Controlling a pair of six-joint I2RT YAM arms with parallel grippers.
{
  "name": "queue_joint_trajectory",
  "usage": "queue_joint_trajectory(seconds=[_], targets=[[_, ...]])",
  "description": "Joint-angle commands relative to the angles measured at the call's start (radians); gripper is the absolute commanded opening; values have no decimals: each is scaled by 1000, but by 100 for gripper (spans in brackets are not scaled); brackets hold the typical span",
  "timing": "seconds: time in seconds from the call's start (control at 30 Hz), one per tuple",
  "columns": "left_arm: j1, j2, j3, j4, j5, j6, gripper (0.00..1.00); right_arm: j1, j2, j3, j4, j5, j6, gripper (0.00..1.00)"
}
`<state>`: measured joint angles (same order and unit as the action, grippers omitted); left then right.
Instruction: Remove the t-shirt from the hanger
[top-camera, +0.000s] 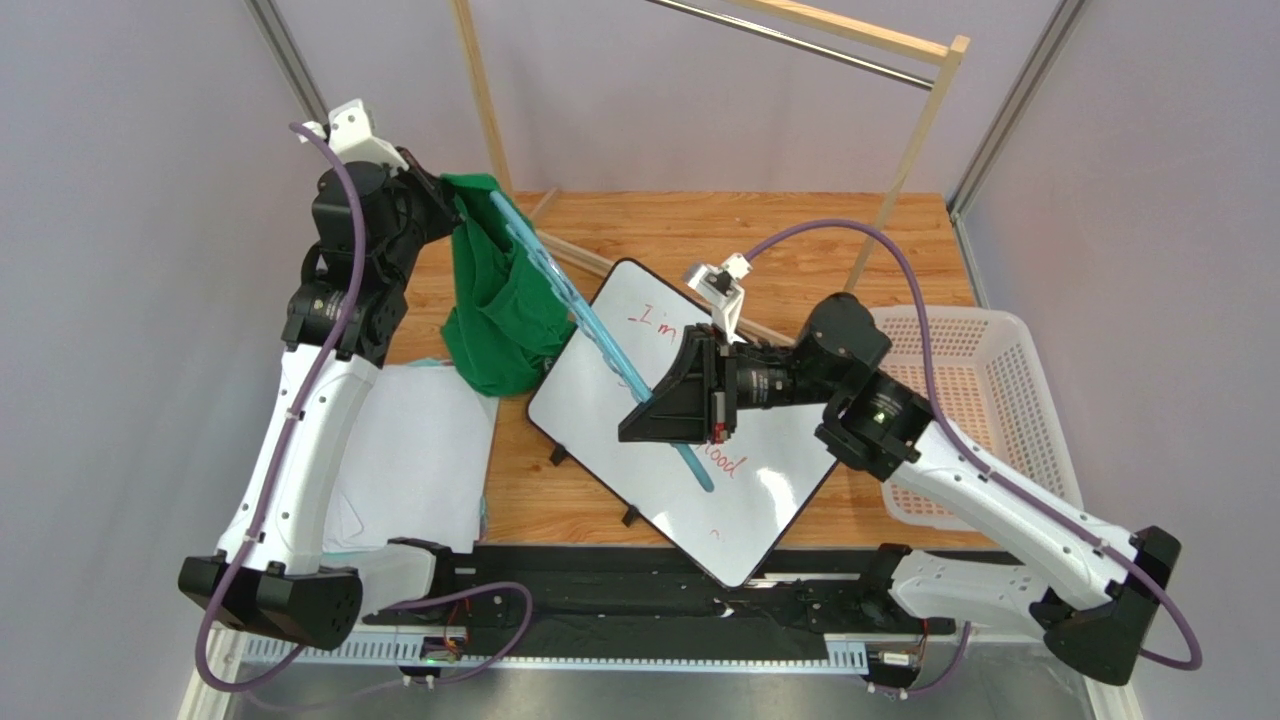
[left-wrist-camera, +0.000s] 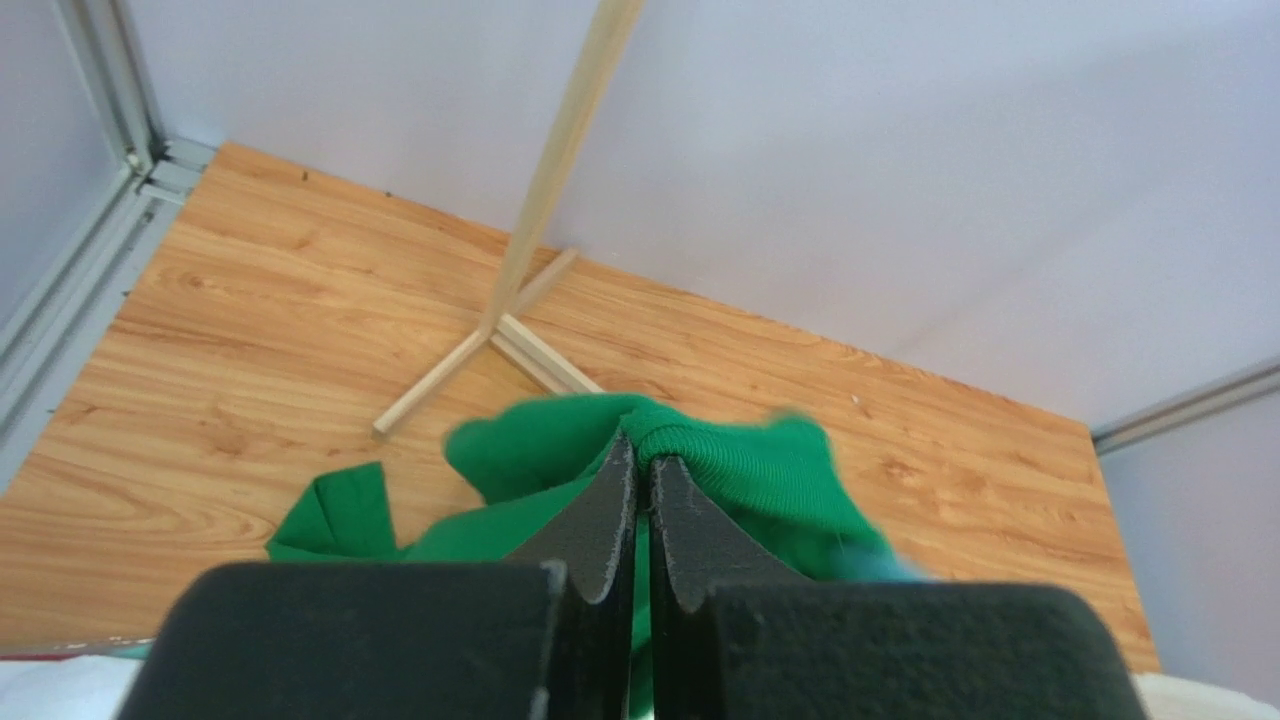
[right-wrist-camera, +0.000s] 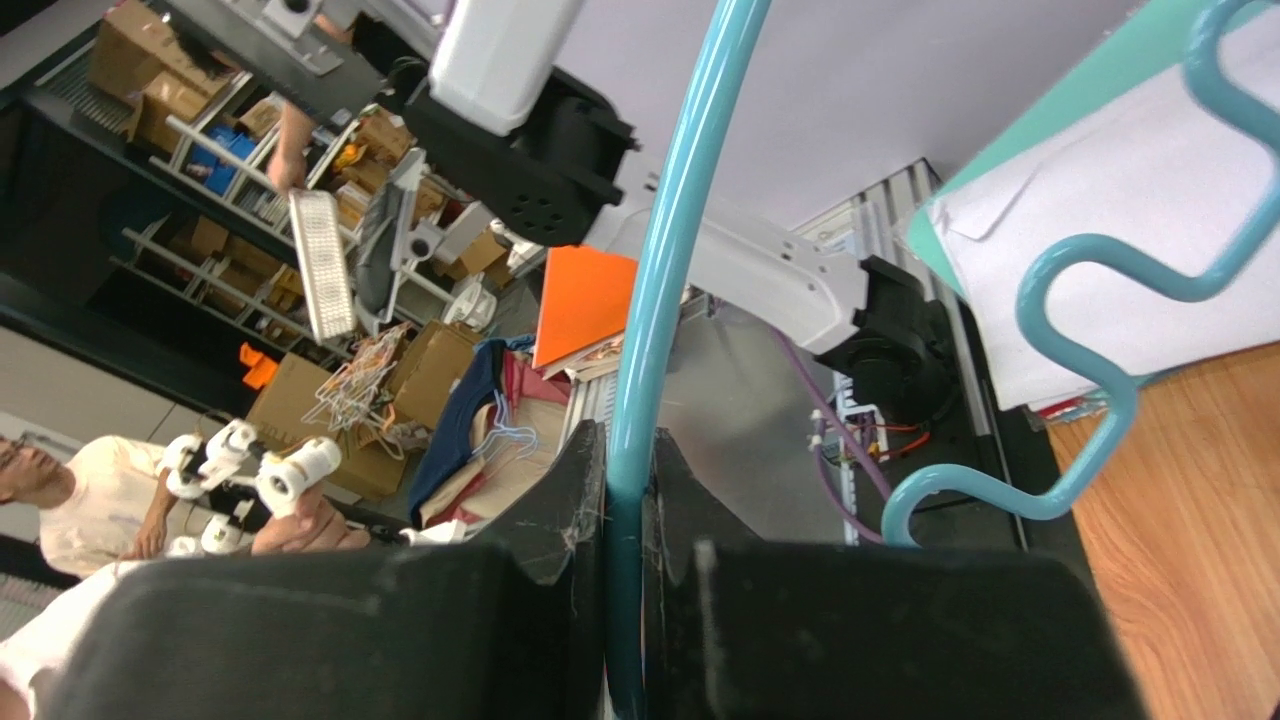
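The metal bar is outward of the right gripper, so next the robot's right gripper needs to swing and turn outward, pull the hanger from the shirt onto that metal bar, and then release it.
The dark green t-shirt hangs bunched at the back left, by the upper end of the light-blue hanger, which is out of the shirt. My left gripper is shut on the shirt's ribbed edge and holds it up above the table. My right gripper is shut on the hanger's bar above the whiteboard. The hanger slants from the shirt down to a free end near the board's middle. Its wavy lower bar shows in the right wrist view. The hook is hidden.
A wooden rack with a metal rail stands at the back; its foot lies behind the shirt. A white basket sits at the right. White and teal sheets lie at the near left.
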<state>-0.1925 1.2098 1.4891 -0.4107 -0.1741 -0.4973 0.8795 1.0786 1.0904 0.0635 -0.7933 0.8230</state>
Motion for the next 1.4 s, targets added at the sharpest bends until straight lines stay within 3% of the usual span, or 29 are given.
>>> queue_joint_trajectory(seconds=[0.0,0.1,0.23,0.3,0.47,0.63,0.97,1.37], targets=[[16,-6,16,50,-35,16,0,13,-83,-20,128,-17,36,0],[16,-18,-6,62,-19,3,0,13,-143,-24,66,69,-14,0],[16,-52,-44,64,5,-1,0,10,-221,-15,-47,403,-65,0],[16,-88,-93,75,62,-14,0,0,-235,-12,-36,475,-68,0],[16,-186,-222,98,179,-78,0,-69,-145,63,-14,485,-120,0],[16,-259,-279,85,222,-95,0,-178,-98,16,96,493,-61,0],[16,-381,-340,67,251,-129,0,-191,-20,143,-10,735,-291,0],[16,-411,-348,59,246,-126,0,-206,40,187,5,928,-297,0]])
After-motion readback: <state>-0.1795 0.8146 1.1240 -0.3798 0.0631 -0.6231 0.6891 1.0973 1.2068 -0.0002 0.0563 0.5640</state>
